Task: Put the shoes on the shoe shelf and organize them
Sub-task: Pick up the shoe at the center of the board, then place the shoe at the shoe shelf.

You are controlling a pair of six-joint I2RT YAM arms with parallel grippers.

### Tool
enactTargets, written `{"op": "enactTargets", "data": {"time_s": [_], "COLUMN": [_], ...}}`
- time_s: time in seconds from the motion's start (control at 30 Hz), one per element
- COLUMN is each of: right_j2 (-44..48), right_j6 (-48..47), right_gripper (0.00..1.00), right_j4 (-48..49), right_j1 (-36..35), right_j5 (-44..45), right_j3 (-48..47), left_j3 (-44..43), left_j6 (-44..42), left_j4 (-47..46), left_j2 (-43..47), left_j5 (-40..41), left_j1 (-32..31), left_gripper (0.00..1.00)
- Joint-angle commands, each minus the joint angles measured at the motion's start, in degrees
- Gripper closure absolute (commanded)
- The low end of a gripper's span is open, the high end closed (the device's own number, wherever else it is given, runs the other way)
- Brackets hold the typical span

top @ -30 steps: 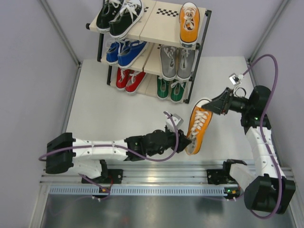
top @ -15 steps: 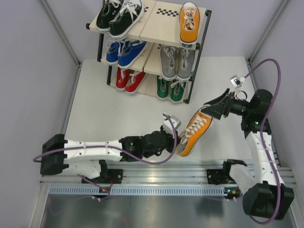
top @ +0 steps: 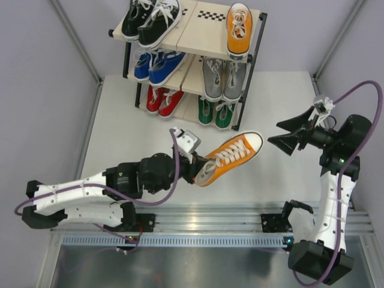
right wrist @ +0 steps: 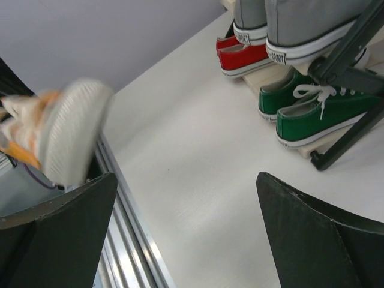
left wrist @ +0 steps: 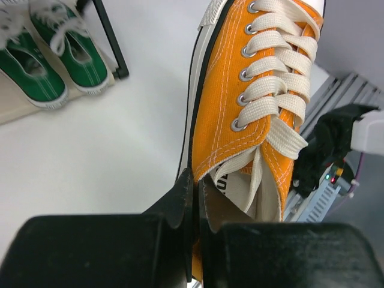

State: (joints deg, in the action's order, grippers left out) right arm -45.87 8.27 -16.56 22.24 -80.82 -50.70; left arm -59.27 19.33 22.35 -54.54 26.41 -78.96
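I need to lift my left gripper up and outward next, to the free place beside the top shelf's single orange shoe, and turn the toe of the shoe it holds outward.
An orange shoe [top: 231,155] hangs over the table, toe pointing right and back. My left gripper [top: 195,168] is shut on the side wall of its heel opening. In the left wrist view the jaws [left wrist: 197,180] pinch the orange canvas [left wrist: 240,114] beside the laces. My right gripper [top: 287,133] stands wide open to the right of the shoe, apart from it, with nothing between its fingers [right wrist: 186,192]. The same shoe shows blurred at the left of the right wrist view [right wrist: 66,138]. The shoe shelf [top: 201,37] holds one orange shoe [top: 239,27] on its top tier at the right.
On the shelf sit black shoes [top: 150,21] top left, blue [top: 157,65] and grey [top: 223,78] in the middle tier, red [top: 162,101] and green [top: 215,113] at the bottom. The metal rail [top: 210,219] runs along the near edge.
My right gripper opened, let go of the orange shoe and drew back to the right. My left gripper closed on the heel and swung the shoe left, toe turning toward the right.
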Motion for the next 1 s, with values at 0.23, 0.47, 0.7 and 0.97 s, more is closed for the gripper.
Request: {"op": "enactTargets", "data": {"time_s": [0.23, 0.47, 0.7, 0.97], "right_j2": [0.4, 1.7, 3.4, 4.2], "right_j6": [-10.6, -10.6, -9.2, -9.0], "right_gripper": [0.01, 0.00, 0.01, 0.01], "right_j4": [-1.2, -1.3, -0.1, 0.2], "right_j1": [5.0, 5.4, 5.4, 5.3], "right_j5": [-2.9, -2.8, -2.4, -2.1], "right_j3": [8.2, 9.1, 9.8, 10.4], "left_j3": [-19.5, -33.6, -47.2, -61.7], "left_j6": [-7.3, -15.9, -13.8, -10.2], "left_j4": [-3.3, -7.8, -6.6, -6.4], "left_j2": [0.9, -6.9, -16.1, -28.6], "left_j5": [14.4, 20.5, 13.4, 5.3], "left_j1": [-0.1, 1.3, 12.1, 28.8], "left_gripper": [1.00, 1.00, 1.00, 1.00]}}
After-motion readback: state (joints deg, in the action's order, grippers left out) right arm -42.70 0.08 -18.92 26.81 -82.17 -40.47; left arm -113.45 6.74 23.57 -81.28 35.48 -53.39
